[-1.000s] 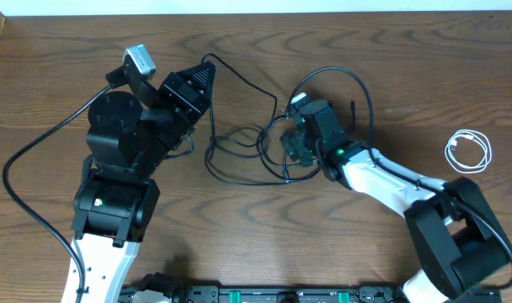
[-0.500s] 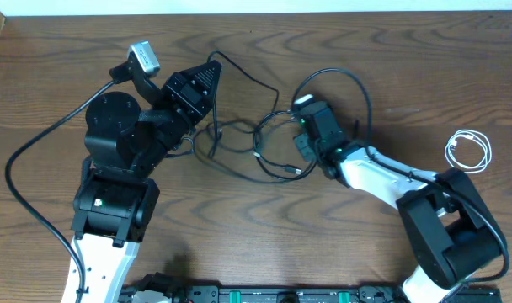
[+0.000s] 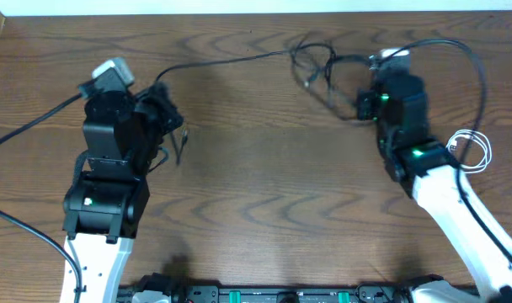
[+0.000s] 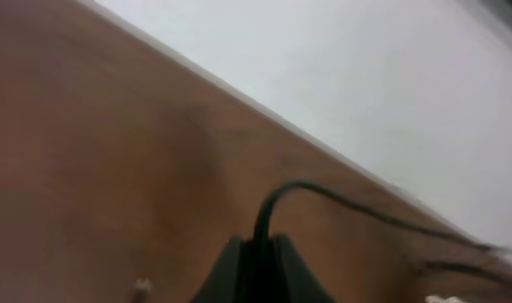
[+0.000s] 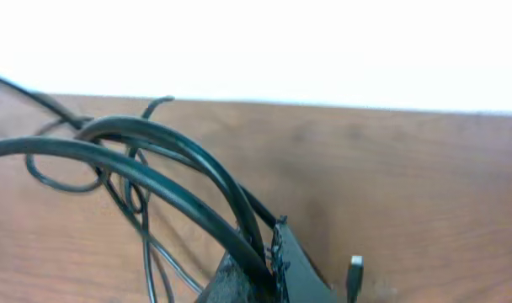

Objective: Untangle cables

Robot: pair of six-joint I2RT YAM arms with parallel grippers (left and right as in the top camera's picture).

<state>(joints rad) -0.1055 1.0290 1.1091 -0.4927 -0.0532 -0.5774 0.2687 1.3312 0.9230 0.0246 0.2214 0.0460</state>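
My right gripper comes back down from the table's far edge next, as the tangle (image 3: 317, 62) crowds the wall. It then releases the black cable on the table near the white cable.
The black cables form a small tangle (image 3: 317, 62) at the far middle-right of the table. One black strand (image 3: 231, 59) runs stretched from the tangle to my left gripper (image 3: 161, 93), which is shut on it. In the left wrist view the strand (image 4: 340, 199) rises from between the closed fingers (image 4: 226, 273) of the left gripper (image 4: 259, 257). A plug end (image 3: 182, 137) hangs beside this gripper. My right gripper (image 3: 365, 99) is shut on black cable loops (image 5: 168, 168) next to the tangle, at the right gripper (image 5: 269, 261). A white cable (image 3: 473, 150) lies coiled at the right.
The thick black strands (image 3: 458, 50) of the held cables arc up from the right gripper's fingers and trail off to the left (image 3: 20, 135). A small plug (image 5: 354, 273) stands beside the right fingers. The table's far edge (image 3: 239, 12) meets a white wall close behind the tangle.
The arms have pulled apart: the left moved left, the right swung up and right, dragging the tangle to the far side. The black strand is now stretched. The right gripper closed on cables.
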